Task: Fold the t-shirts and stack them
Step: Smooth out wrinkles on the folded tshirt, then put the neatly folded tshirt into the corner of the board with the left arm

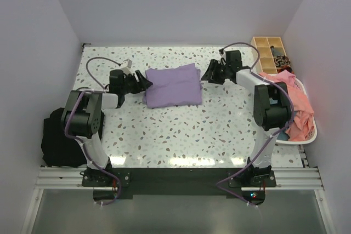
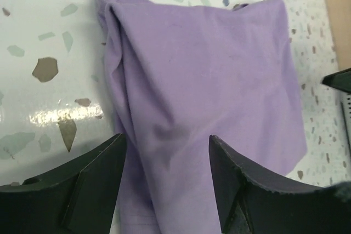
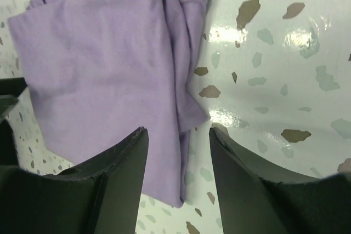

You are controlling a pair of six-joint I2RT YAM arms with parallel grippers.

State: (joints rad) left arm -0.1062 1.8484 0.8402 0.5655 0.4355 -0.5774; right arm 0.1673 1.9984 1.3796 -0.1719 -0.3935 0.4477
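Observation:
The t-shirt's folded side edge lies between my left gripper's open fingers, so that gripper will come down onto it next, toward the right in the top view.
A lavender-purple t-shirt lies folded into a rough rectangle at the back middle of the speckled table. My left gripper is open at its left edge, jaws straddling the cloth without pinching it. My right gripper is open at its right edge, above the layered side of the cloth. Salmon-pink shirts are heaped in a white basket at the right, with a bit of teal cloth under them.
A wooden compartment box stands at the back right behind the basket. A black fabric bundle lies off the table's left edge beside my left arm. White walls close in the table on three sides.

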